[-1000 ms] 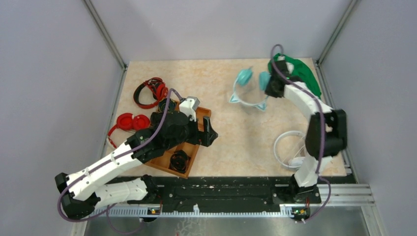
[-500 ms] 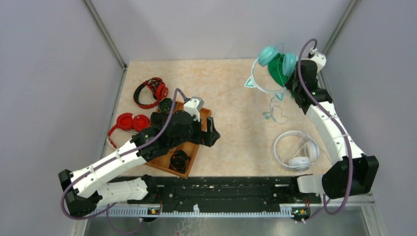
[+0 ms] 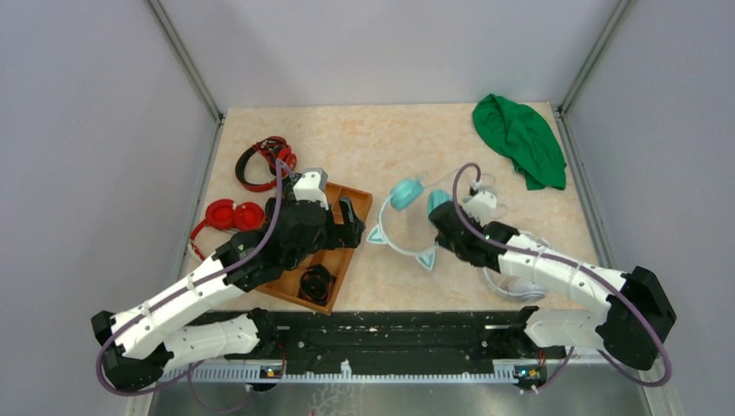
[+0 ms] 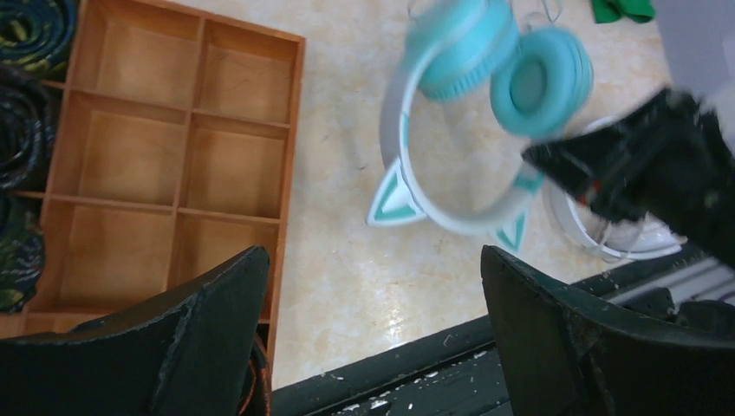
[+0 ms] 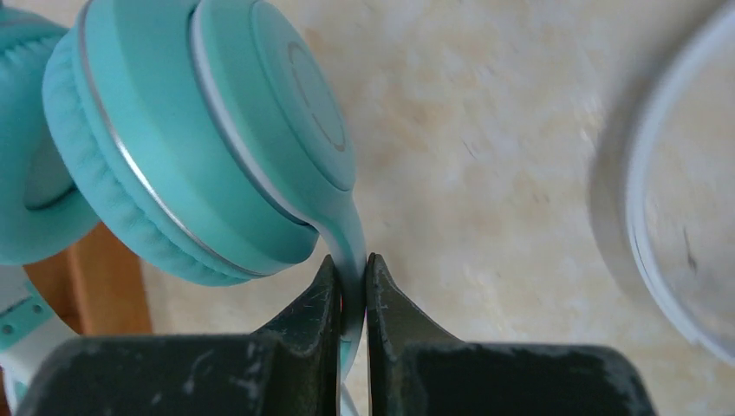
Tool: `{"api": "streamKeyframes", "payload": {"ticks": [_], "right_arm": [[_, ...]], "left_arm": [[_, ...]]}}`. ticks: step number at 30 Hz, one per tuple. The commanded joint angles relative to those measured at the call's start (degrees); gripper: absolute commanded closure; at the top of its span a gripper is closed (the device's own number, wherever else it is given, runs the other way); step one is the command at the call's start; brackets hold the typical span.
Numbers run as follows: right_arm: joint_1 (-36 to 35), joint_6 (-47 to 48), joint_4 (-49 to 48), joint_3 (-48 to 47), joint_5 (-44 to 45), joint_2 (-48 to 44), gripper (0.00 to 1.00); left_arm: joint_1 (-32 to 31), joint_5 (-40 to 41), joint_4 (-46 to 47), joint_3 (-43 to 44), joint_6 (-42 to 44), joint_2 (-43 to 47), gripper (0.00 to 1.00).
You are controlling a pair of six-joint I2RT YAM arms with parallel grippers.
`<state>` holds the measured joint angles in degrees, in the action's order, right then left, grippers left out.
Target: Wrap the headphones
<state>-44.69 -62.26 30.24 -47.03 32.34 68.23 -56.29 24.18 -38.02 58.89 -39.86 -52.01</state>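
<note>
The teal headphones (image 3: 405, 196) go down with my right gripper to the bare tabletop between the wooden tray and the white headphones next, for release, since they hang above it.
The teal headphones (image 3: 405, 196), with a pale headband and two pointed cat ears, hang over the middle of the table. My right gripper (image 3: 444, 222) is shut on them. In the right wrist view its jaws (image 5: 349, 260) pinch the thin teal arm just below one ear cup (image 5: 217, 130). My left gripper (image 3: 348, 222) hovers over the wooden tray's right edge, left of the headphones and apart from them. In the left wrist view it (image 4: 373, 260) stands wide open with nothing between the fingers, and the headphones (image 4: 459, 43) hang ahead of it.
A wooden compartment tray (image 3: 343, 276) lies at the left with a black cable bundle (image 3: 316, 282) in it. Two red headphones (image 3: 267, 162) (image 3: 230, 214) lie beyond it. White headphones (image 3: 523, 291) lie under my right arm. A green cloth (image 3: 520, 139) is at the back right.
My right arm has swung from the back right corner to the table's middle, carrying the teal headphones leftward and nearer. My left gripper has shifted slightly left over the tray.
</note>
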Motion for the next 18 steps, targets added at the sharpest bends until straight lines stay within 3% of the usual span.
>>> {"api": "streamKeyframes", "payload": {"ticks": [1,7,10,14,16,18], "right_arm": [[-5.03,-31.41,9.03,4.14,11.39,-2.44,1.0],[-5.06,-45.64,12.29,10.26,7.11,-1.68,1.0],[-5.06,-44.38,6.66,10.3,6.95,-0.76,1.0],[-5.06,-30.82,-2.26,5.51,4.04,3.34,0.5],[-5.06,-25.45,-6.97,5.0,1.21,3.32,0.35],[-5.06,-16.25,-15.31,7.23,-1.99,0.12,0.29]], "left_arm": [[-0.05,6.13,-3.53,1.66,-4.43,-2.89,0.04],[-0.04,1.49,-3.75,2.69,-7.62,-7.59,0.03],[-0.05,1.74,-3.53,1.31,-10.96,-8.35,0.03],[-0.05,1.77,-3.02,0.63,-12.6,-10.09,0.03],[-0.04,1.44,-2.92,1.21,-12.32,-11.28,0.04],[-0.09,1.35,-3.66,2.03,-13.02,-12.46,0.03]]}}
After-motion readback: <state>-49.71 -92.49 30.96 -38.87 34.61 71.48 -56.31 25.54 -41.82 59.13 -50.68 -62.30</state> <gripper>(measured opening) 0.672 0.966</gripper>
